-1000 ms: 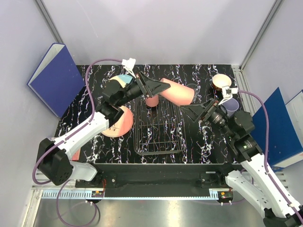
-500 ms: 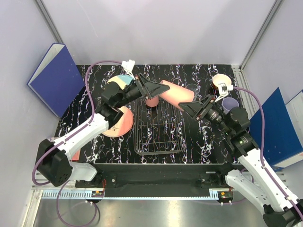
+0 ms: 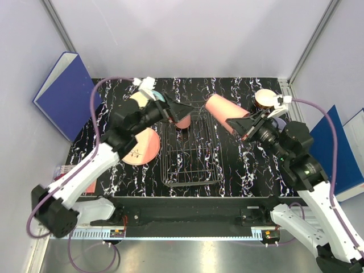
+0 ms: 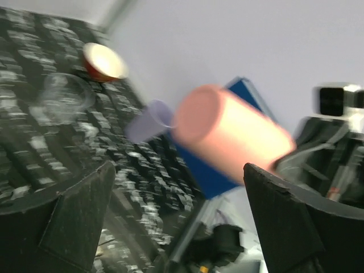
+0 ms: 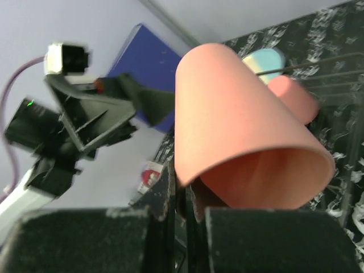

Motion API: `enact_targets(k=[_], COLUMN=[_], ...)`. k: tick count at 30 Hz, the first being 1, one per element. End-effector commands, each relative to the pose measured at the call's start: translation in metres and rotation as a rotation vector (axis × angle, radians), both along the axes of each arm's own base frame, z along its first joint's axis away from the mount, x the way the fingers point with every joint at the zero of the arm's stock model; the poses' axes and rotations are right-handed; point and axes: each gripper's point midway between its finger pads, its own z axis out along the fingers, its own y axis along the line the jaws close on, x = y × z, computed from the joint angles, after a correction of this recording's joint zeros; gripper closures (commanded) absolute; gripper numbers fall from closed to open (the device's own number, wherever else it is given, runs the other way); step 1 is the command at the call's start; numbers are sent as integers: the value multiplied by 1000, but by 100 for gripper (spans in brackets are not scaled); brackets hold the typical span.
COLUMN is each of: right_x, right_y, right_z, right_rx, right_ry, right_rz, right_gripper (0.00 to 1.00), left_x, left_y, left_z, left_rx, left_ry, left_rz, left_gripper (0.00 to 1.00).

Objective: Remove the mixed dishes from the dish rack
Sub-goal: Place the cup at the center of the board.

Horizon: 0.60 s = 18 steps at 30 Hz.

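Observation:
I will next move my right gripper down toward the right in the top view to let go of the cup, because bare tabletop beside the rack is below it on that side.
A salmon-pink cup (image 3: 223, 112) hangs tilted in the air over the right rim of the wire dish rack (image 3: 191, 183). My right gripper (image 3: 243, 126) is shut on that cup's rim; the right wrist view shows its fingertips (image 5: 170, 196) pinching the cup (image 5: 244, 136) wall. My left gripper (image 3: 185, 109) stands open and empty over the rack's far end, apart from the cup (image 4: 227, 133). A second pink cup (image 3: 183, 121) sits in the rack's far end. A pink plate (image 3: 142, 147) lies left of the rack, and a blue-and-cream plate (image 3: 149, 95) behind it.
A red bowl (image 3: 264, 99) stands at the far right, with a lavender cup (image 4: 149, 120) and a clear glass (image 4: 65, 94) near it. Blue binders lean at the left wall (image 3: 65, 94) and the right side (image 3: 335, 153).
My left gripper opened, let go of the pink cup and drew back left. My right gripper closed on the cup's rim and carried it a little to the right.

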Motion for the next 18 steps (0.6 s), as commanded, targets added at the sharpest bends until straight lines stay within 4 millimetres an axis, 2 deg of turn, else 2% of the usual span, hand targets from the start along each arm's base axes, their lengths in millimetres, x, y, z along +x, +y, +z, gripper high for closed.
enact_targets(k=[1,2,3,4,5,6,7,8,9,10,11,13,14,18], right_x=[11,9,13,9,7,12,6,5,6,-1,-1,-8,-9,-20], right_y=[-68,-78,-83,-100,-108,-110,-127,-133,-139,-151,-153,-157,-155,-155], right_z=[-20,-9,-17,-36,-28,-40,-53,-52,-59,-66,-66,-74,-72,-97], right_rx=[-222,-225,-266,-347,-349,-402,-471,-456,-482,-527,-516,-548,-525,-601], right_ry=[168,177,227,316,339,403,468,503,545,583,600,664,681,785], right_rz=[-350,-399,-437,-506,-544,-571,-641,-694,-735,-789,-812,-835,-841,-817], right_gripper=[100,100,100,100,100,100,100,100,100,100,100,100,100,100], left_x=[16,14,13,9,5,2,-5,-9,-13,-19,-22,-30,-32,-41], left_y=[75,84,93,104,110,114,118,121,122,126,127,131,132,134], left_z=[3,-7,-16,-12,-22,-23,-19,-25,-26,-22,-27,-24,-29,-35], left_rx=[144,173,193,194,224,233,227,243,246,233,242,224,228,218], left_ry=[-59,-29,-9,-16,8,9,-2,9,11,0,8,-3,3,9], left_rz=[360,394,432,474,486,490,489,486,482,482,478,474,472,459], left_gripper=[1,1,1,1,1,1,1,1,1,1,1,1,1,1])
